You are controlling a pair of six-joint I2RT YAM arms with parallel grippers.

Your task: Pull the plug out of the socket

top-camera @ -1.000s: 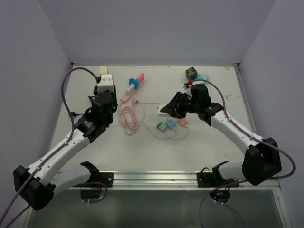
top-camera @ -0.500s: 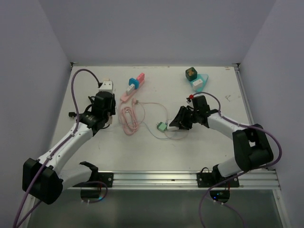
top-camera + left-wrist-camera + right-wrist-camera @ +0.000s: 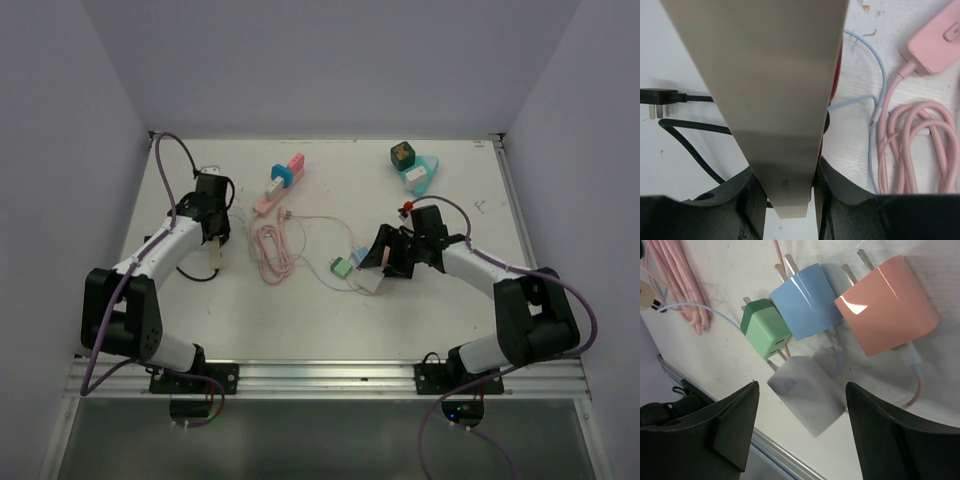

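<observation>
The left gripper brings the socket down onto the table next, outward and to the left in the top view, since the white plug lies well apart.
The socket, a long beige power strip [image 3: 765,100], runs up out of my left gripper [image 3: 785,186], which is shut on its end. In the top view that gripper [image 3: 213,230] is at the left of the table. The plug, a white charger block [image 3: 807,392], looks blurred between the wide-apart fingers [image 3: 732,425] of my right gripper [image 3: 802,385], and neither finger touches it. From above, the white plug [image 3: 372,283] lies just in front of the right gripper [image 3: 385,262], well apart from the socket.
Green [image 3: 765,327], blue [image 3: 805,300] and salmon [image 3: 887,302] chargers lie beside the white plug, joined by thin cables. A coiled pink cable [image 3: 270,250] lies mid-table. The strip's black plug [image 3: 657,97] and cord lie at the left. Small coloured blocks [image 3: 405,155] sit at the back.
My right gripper has opened and let go of the white plug, which now sits on the table by the chargers. My left arm has swung the socket strip back toward the left.
</observation>
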